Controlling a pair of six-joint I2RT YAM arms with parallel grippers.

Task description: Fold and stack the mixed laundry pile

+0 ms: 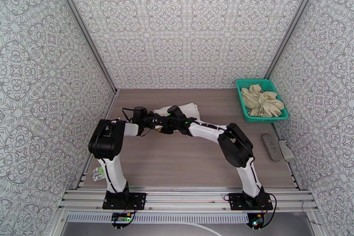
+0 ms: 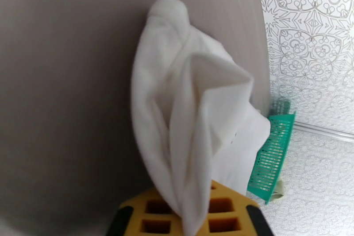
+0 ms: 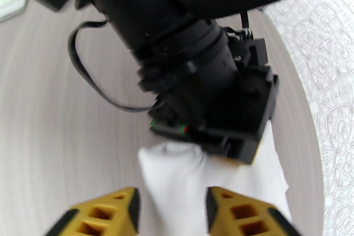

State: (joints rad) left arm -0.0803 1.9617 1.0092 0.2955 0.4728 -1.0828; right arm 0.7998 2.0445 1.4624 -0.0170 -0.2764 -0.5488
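The tabletop at the bare far corner is clear, so my left gripper should next carry the fold outward, away from the teal basket (image 1: 248, 83), and let go of it there.
The white T-shirt (image 1: 188, 110) lies bunched at mid-table, and one end of it is lifted where both arms meet. My left gripper (image 2: 190, 220) is shut on a fold of the white T-shirt (image 2: 190, 113), which hangs from its yellow fingers (image 2: 152, 214). My right gripper (image 3: 172, 214) stands open, its fingers (image 3: 108, 214) apart on either side of the white T-shirt (image 3: 177, 188), right below the left arm's wrist (image 3: 199, 68). From above, the left gripper (image 1: 152, 122) and right gripper (image 1: 164, 127) almost touch. The beige garment (image 1: 262, 101) lies crumpled in the teal basket (image 1: 248, 83).
The teal basket (image 2: 271, 157) stands at the back right against the wall. A dark grey oblong object (image 1: 271, 146) and a lighter one (image 1: 286, 151) lie near the right edge. A small white-and-green item (image 1: 99, 173) sits by the left arm's base. Patterned walls close in three sides.
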